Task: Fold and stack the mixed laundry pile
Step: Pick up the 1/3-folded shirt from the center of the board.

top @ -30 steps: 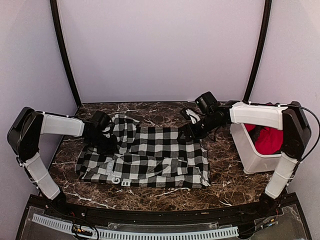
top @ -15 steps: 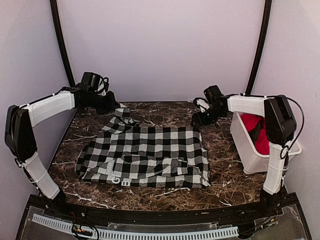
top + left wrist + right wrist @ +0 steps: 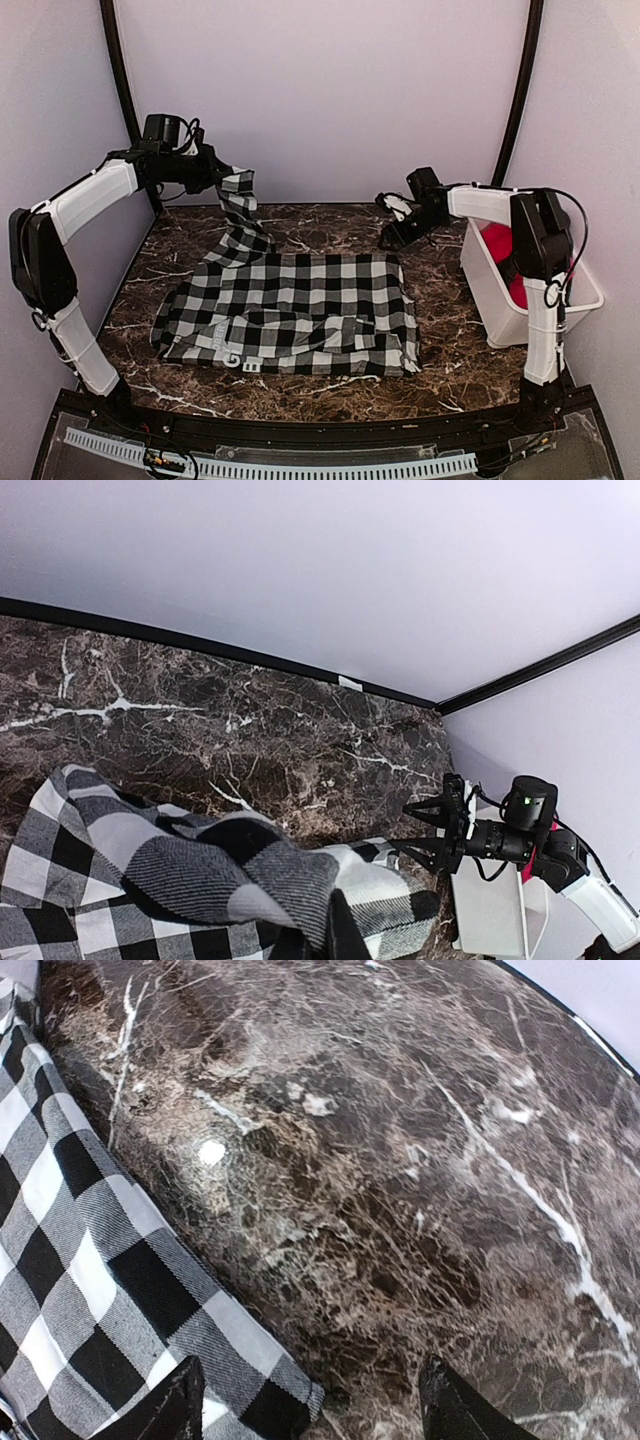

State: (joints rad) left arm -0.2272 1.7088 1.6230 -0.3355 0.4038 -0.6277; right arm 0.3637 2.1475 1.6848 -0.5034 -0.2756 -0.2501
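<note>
The garment sits nearer one finger, so my right gripper will next move down and toward the left in the wrist view, onto the garment's far corner nearest the bin (image 3: 272, 1398).
The black-and-white checked garment (image 3: 300, 310) lies spread on the marble table, white lettering near its front edge. My left gripper (image 3: 216, 176) is shut on its far left corner and holds that corner up near the back wall, so a twisted strip of cloth (image 3: 240, 205) hangs down. In the left wrist view the pinched cloth (image 3: 200, 875) bunches against my dark finger (image 3: 345, 935). My right gripper (image 3: 396, 226) hovers open over the far right corner; its fingertips (image 3: 172, 1405) straddle the cloth's corner (image 3: 110, 1290) and bare marble. The red garment (image 3: 492, 242) sits in the white bin.
The white plastic bin (image 3: 515, 322) stands at the table's right edge, close to my right arm. The back wall and black corner posts (image 3: 120, 90) are close behind both grippers. Bare marble (image 3: 320, 225) lies between them.
My left gripper has risen and swung to the back left, pulling the garment's far left corner up off the table. The right gripper has drawn back off the cloth toward the far right.
</note>
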